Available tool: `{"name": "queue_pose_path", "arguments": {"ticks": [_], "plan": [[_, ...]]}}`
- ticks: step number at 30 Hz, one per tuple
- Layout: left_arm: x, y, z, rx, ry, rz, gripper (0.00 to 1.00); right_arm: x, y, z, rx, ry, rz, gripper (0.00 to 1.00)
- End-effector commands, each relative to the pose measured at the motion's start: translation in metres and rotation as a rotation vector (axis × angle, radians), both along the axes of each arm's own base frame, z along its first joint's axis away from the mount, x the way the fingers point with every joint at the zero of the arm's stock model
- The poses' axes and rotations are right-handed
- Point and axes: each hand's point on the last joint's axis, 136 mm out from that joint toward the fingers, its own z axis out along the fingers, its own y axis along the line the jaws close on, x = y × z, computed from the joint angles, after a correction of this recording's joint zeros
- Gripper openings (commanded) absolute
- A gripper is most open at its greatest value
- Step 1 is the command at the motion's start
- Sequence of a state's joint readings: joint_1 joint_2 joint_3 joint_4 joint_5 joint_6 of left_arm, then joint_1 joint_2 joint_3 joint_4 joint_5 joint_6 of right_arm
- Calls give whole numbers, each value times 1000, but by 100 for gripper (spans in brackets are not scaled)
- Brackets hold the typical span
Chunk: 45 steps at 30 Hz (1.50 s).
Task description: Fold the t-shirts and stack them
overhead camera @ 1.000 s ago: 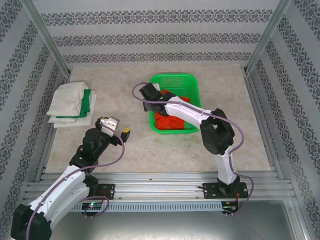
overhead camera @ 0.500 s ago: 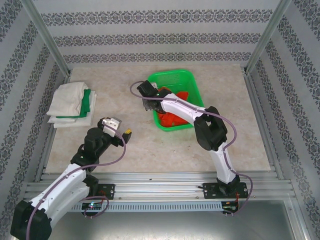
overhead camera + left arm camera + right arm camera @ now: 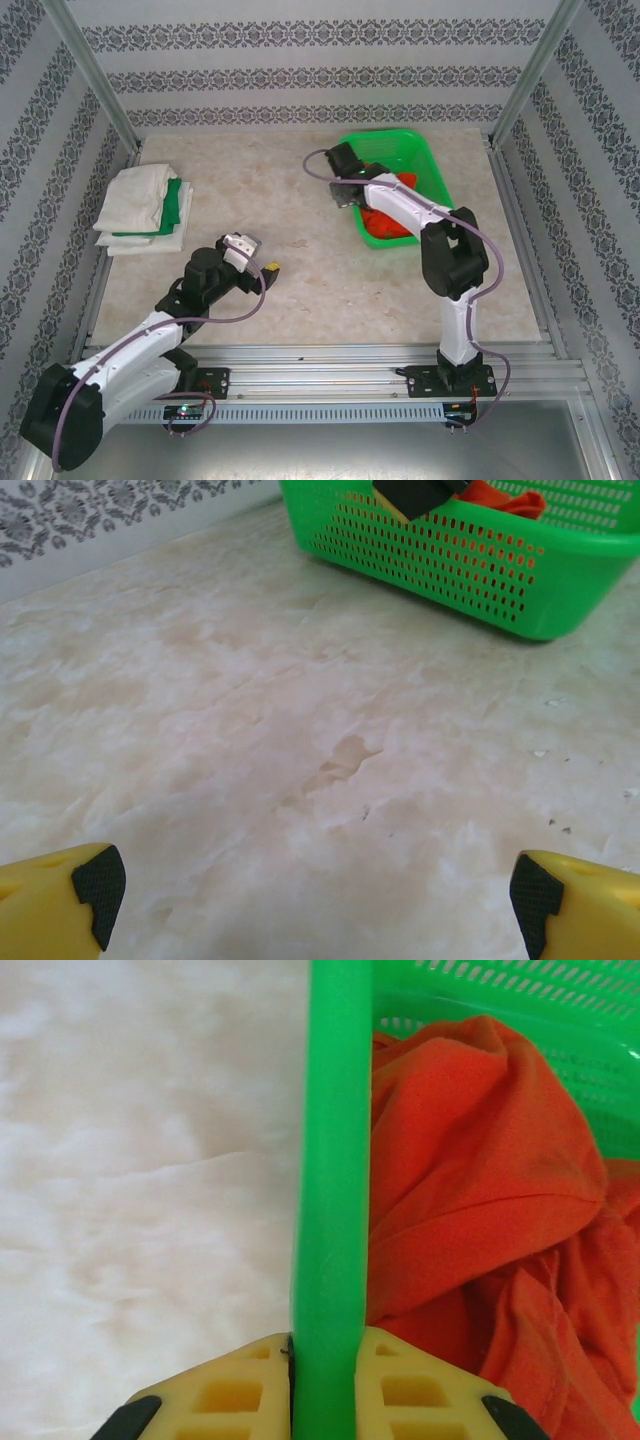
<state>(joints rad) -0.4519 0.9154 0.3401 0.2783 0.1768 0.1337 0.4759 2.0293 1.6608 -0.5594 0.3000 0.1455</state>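
Note:
The right gripper drags the basket outward, away from the folded pile, to the bare far corner (image 3: pixel 470 153) next. Then it releases the basket, because there the basket leaves the middle of the table free for folding.
A bright orange-red t-shirt (image 3: pixel 392 222) (image 3: pixel 470 1160) lies crumpled inside the green mesh basket (image 3: pixel 425 158), which stands skewed at the back right of the table. My right gripper (image 3: pixel 348 194) (image 3: pixel 325 1385) is shut on the basket's left rim (image 3: pixel 335 1160), one finger outside and one inside against the shirt. Off-white t-shirts (image 3: pixel 140 200) with a green one (image 3: pixel 178 202) between them lie folded in a pile at the far left. My left gripper (image 3: pixel 262 262) (image 3: pixel 315 890) hovers open over bare table at centre left, nothing between its yellow fingers (image 3: pixel 60 900).
The basket (image 3: pixel 470 570) sits ahead of the left gripper, the orange shirt (image 3: pixel 505 498) showing over its rim. Metal posts and patterned walls enclose the table on three sides. A rail (image 3: pixel 320 355) runs along the near edge.
The right gripper has shut on the basket's rim and dragged the basket right and towards the back. The left arm has swung a little right.

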Motion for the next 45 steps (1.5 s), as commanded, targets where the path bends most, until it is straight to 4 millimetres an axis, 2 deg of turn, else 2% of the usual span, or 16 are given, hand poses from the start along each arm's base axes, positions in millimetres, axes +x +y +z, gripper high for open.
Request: {"name": "queue_pose_path", "arguments": {"ticks": [1, 8, 18, 30, 36, 40, 41, 42, 45], "plan": [[7, -21, 29, -52, -71, -61, 100, 18, -38, 23, -60, -64, 36, 8], [17, -40, 38, -72, -75, -99, 100, 47, -102, 16, -54, -73, -5, 7], [29, -47, 34, -47, -73, -102, 100, 78, -175, -4, -127, -38, -80, 6], [38, -53, 27, -47, -49, -110, 100, 97, -217, -18, -189, -10, -138, 6], [38, -55, 27, -55, -48, -114, 100, 98, -237, -8, -199, -21, -183, 6], [40, -58, 28, -62, -50, -120, 100, 98, -237, -1, -186, -34, -188, 7], [40, -60, 28, -61, -51, -124, 100, 97, -234, 2, -174, -38, -184, 12], [40, -61, 28, -61, -54, -127, 100, 97, -232, 8, -162, -53, -182, 21], [41, -67, 31, -55, -61, -141, 100, 91, -223, 28, -105, -98, -182, 60]]}}
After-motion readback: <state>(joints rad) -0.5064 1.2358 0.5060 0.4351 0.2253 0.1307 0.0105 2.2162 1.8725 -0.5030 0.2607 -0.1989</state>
